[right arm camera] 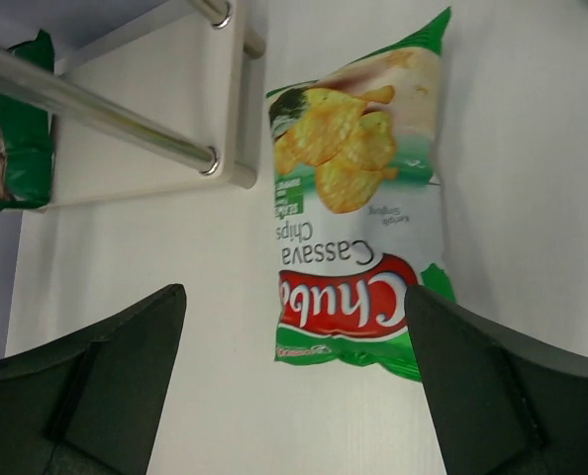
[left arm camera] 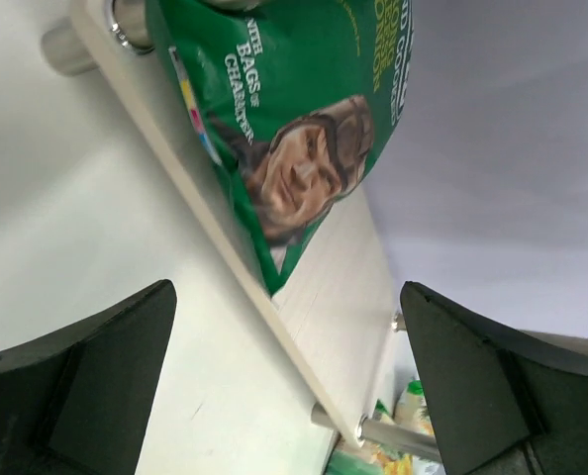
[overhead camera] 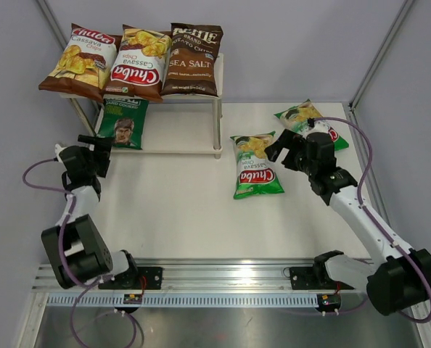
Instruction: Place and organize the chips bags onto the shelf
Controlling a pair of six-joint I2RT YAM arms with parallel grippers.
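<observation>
The table beside the side edge of the flat green bag [overhead camera: 269, 145] [right arm camera: 439, 178] is empty and leaves room for a finger. So I will next tilt my right gripper down onto that edge of the bag.
The shelf [overhead camera: 179, 148] stands at the back left. Its top board holds two brown Chuba bags [overhead camera: 79, 61] [overhead camera: 138, 64] and the Kettle Sea Salt bag [overhead camera: 194, 59]. The dark green face bag [overhead camera: 123, 123] leans on the lower board's left end, also seen in the left wrist view [left arm camera: 294, 129]. A green Chuba bag [overhead camera: 255, 165] lies flat on the table, seen in the right wrist view [right arm camera: 358, 208]. A second green Chuba bag [overhead camera: 300, 116] lies behind my right arm. My left gripper [overhead camera: 99, 143] is open and empty just in front of the face bag. My right gripper [overhead camera: 282, 148] is open and empty, over the first green bag's right side.
The lower shelf board [left arm camera: 343, 287] is bare to the right of the face bag. A metal shelf leg [right arm camera: 96, 114] crosses the right wrist view. Grey walls enclose the white table [overhead camera: 179, 217] at left, back and right. An aluminium rail [overhead camera: 230, 279] runs along the near edge.
</observation>
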